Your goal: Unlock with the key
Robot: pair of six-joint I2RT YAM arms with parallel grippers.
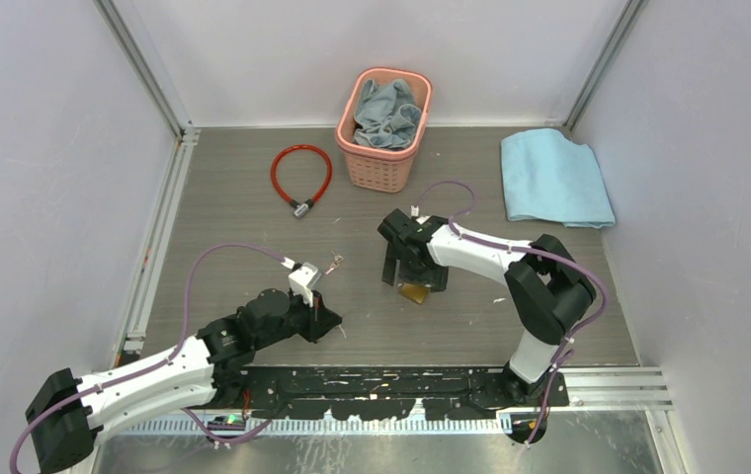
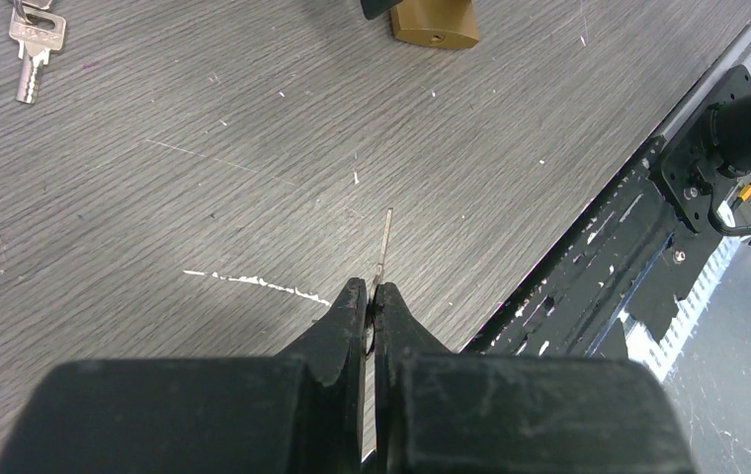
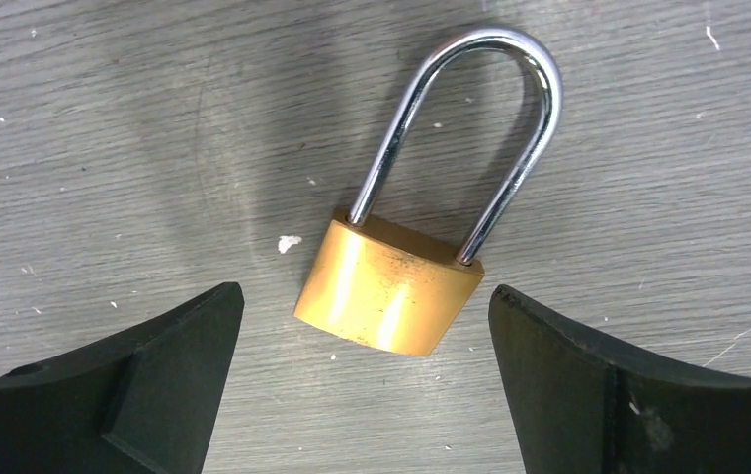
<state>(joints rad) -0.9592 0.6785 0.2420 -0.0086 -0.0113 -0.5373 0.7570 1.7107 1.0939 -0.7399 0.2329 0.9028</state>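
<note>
My right gripper turns and comes down next onto the padlock's brass body (image 1: 414, 293) (image 3: 388, 289) below it and closes, since the padlock lies crooked between the open fingers.
A brass padlock (image 3: 388, 286) with a closed steel shackle (image 3: 510, 109) lies flat on the grey table; it also shows in the top view (image 1: 414, 292) and the left wrist view (image 2: 436, 22). My right gripper (image 3: 364, 296) hovers just above it, jaws wide open on either side of the body, touching nothing. My left gripper (image 2: 372, 286) is shut on a thin metal key (image 2: 384, 242), seen edge-on, its blade sticking out ahead low over the table. In the top view the left gripper (image 1: 324, 321) is left of the padlock. A second silver key (image 2: 34, 54) lies loose on the table.
A pink basket (image 1: 383, 163) with a grey cloth stands at the back. A red cable lock (image 1: 300, 178) lies left of it. A folded blue towel (image 1: 554, 178) lies at the back right. The black base rail (image 1: 401, 390) runs along the near edge.
</note>
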